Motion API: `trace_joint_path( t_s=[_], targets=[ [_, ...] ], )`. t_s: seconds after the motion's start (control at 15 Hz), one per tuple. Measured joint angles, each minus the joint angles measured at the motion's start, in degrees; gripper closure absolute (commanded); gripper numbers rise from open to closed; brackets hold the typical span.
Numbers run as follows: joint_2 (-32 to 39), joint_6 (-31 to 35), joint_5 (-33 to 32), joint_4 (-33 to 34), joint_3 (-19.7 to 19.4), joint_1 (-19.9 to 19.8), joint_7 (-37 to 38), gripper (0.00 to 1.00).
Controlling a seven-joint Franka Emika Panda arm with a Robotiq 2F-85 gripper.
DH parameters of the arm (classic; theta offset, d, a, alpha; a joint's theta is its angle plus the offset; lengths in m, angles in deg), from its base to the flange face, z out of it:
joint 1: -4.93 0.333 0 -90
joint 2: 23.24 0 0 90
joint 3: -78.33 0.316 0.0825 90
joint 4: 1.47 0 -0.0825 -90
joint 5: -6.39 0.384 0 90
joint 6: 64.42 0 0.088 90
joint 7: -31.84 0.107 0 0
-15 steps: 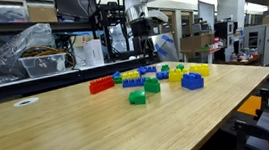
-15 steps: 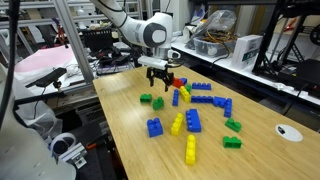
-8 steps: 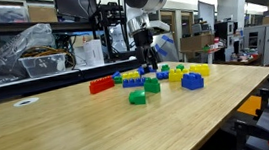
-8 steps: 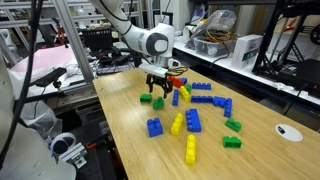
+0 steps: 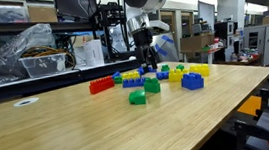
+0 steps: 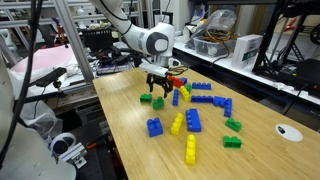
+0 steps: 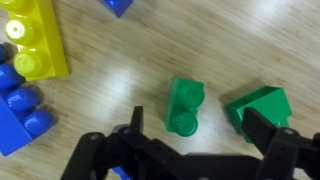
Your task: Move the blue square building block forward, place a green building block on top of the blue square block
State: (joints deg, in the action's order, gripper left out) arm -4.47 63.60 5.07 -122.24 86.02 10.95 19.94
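Note:
Next, my gripper lowers around the small green studded block [image 7: 185, 107], one finger per side, since bare table between it and the tilted brick leaves finger room.
My gripper [image 7: 198, 132] is open and empty, hovering low over two green bricks. In the wrist view a small green studded block [image 7: 185, 107] lies on the table between the fingers, nearer the left one. A second green brick [image 7: 258, 108] lies tilted by the right finger. Both exterior views show the gripper [image 5: 149, 61] [image 6: 158, 90] just above these green bricks [image 5: 152, 83] [image 6: 157, 103]. The chunky blue square block [image 6: 154, 127] [image 5: 191, 80] sits apart from the gripper on the wooden table [image 6: 130, 150].
Loose bricks lie around: a yellow brick [image 7: 30, 40] and a blue one [image 7: 20, 100] to the left in the wrist view, a red brick [image 5: 100, 85], a longer blue brick [image 6: 193, 120], yellow bricks [image 6: 190, 150], other green bricks [image 6: 231, 142]. Shelving stands behind the table.
Over the last second the gripper came down toward the green bricks. It has held still for the last half second. No brick has moved.

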Motion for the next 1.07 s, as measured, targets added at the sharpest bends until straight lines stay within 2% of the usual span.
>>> trace_joint_path(
  t_s=[1.07],
  targets=[
    [3.24,3.25,-0.03,-0.08,-0.42,-0.11,0.19,0.0]
  ],
)
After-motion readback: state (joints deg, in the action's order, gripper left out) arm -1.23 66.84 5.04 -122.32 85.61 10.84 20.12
